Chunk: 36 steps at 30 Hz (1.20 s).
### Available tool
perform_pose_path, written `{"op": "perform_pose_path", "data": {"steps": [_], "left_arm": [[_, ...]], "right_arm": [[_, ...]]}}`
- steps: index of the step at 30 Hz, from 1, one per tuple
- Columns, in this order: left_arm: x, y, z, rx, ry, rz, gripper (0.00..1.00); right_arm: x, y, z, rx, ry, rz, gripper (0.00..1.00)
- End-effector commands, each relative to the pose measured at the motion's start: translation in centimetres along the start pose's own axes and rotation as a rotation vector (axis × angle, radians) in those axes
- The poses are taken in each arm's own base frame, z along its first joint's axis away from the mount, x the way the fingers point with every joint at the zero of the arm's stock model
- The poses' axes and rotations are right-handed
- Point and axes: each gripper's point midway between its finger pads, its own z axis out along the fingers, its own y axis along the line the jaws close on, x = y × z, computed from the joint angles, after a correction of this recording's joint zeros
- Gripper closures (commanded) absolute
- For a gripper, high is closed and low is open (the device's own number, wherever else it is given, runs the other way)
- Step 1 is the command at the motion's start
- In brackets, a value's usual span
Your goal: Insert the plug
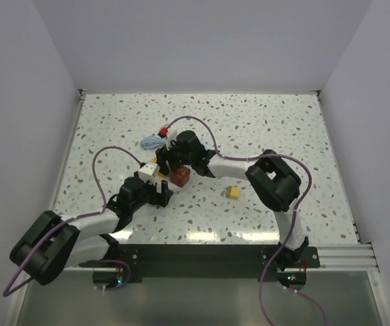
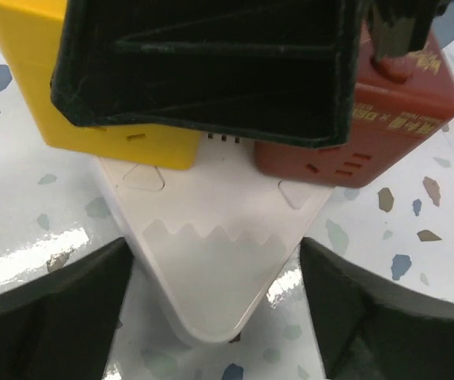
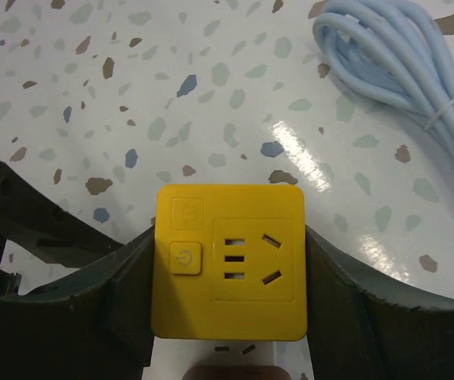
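The robot's right gripper will next slide the power strip and yellow adapter to the left in the top view and then open, because there is open table beside them.
A white power strip (image 2: 211,269) lies on the speckled table between my left gripper's fingers (image 2: 53,317), which touch its two sides. A yellow socket adapter (image 3: 228,261) and a red adapter (image 2: 401,103) sit side by side on the strip. My right gripper (image 3: 228,265) is shut on the yellow adapter from above, one finger pressed on each side. In the top view the left gripper (image 1: 157,187) and the right gripper (image 1: 170,157) meet at the strip (image 1: 149,170), with the red adapter (image 1: 179,177) beside them. The yellow adapter (image 2: 61,95) also shows in the left wrist view.
A coiled light-blue cable (image 3: 401,71) lies just beyond the strip and also shows in the top view (image 1: 152,142). A small red piece (image 1: 164,131) of my right arm shows beside it in the top view. A small yellow block (image 1: 234,193) lies to the right. White walls border the table.
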Motion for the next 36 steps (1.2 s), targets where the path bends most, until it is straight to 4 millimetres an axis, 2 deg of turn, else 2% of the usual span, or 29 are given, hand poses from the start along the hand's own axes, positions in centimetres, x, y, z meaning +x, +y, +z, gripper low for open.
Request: {"op": "perform_pose_path", "data": {"steps": [1,2,7,13,14,15,17,18,20,21,24,29,30,32,36], "left_arm": [[-5.6,-1.2,-1.0,0.03,-0.195,-0.054,0.03],[-6.3,-1.4,-1.7,0.039,-0.226,-0.062,0.0],[-7.0,-2.0,-3.2,0.06,-0.254,-0.1,0.0],[-7.7,-1.2,-5.0,-0.011,-0.277,-0.111,0.0],[-7.7,-1.2,-5.1,-0.013,-0.274,-0.114,0.0],[-7.7,-1.1,-5.3,-0.017,-0.276,-0.117,0.0],[-8.0,-0.9,-5.5,-0.036,-0.284,-0.118,0.0],[-8.1,-0.7,-5.6,-0.043,-0.281,-0.116,0.0],[-8.1,-0.5,-5.6,-0.06,-0.275,-0.115,0.0],[-8.1,-0.6,-5.6,-0.058,-0.273,-0.114,0.0],[-8.3,-0.6,-5.6,-0.058,-0.273,-0.11,0.0],[-8.7,-1.0,-5.8,-0.056,-0.266,-0.084,0.0],[-8.8,-1.1,-5.8,-0.053,-0.267,-0.079,0.0],[-8.9,-1.6,-5.9,-0.042,-0.275,-0.066,0.0],[-9.3,-1.7,-6.1,-0.066,-0.286,-0.058,0.0]], "right_arm": [[25.3,5.5,-7.6,0.005,0.898,0.371,1.0],[24.8,5.1,-7.2,0.019,0.88,0.356,1.0],[21.7,3.9,-4.2,0.065,0.774,0.291,1.0],[17.5,3.4,-0.3,0.073,0.637,0.255,1.0],[17.3,3.4,0.1,0.073,0.629,0.246,1.0],[15.8,3.4,0.9,0.066,0.597,0.237,1.0],[15.1,3.4,1.7,0.063,0.58,0.224,1.0],[13.9,3.6,2.3,0.054,0.55,0.213,1.0],[13.5,3.4,3.1,0.054,0.541,0.202,1.0],[12.4,3.5,3.7,0.05,0.517,0.199,1.0],[10.9,3.6,4.7,0.037,0.486,0.195,0.99],[8.1,3.7,5.2,0.02,0.438,0.176,0.84],[7.1,3.8,5.3,0.011,0.419,0.17,0.77],[5.6,3.8,5.2,-0.002,0.389,0.151,0.71],[3.4,3.8,4.7,-0.016,0.355,0.121,0.48]]}}
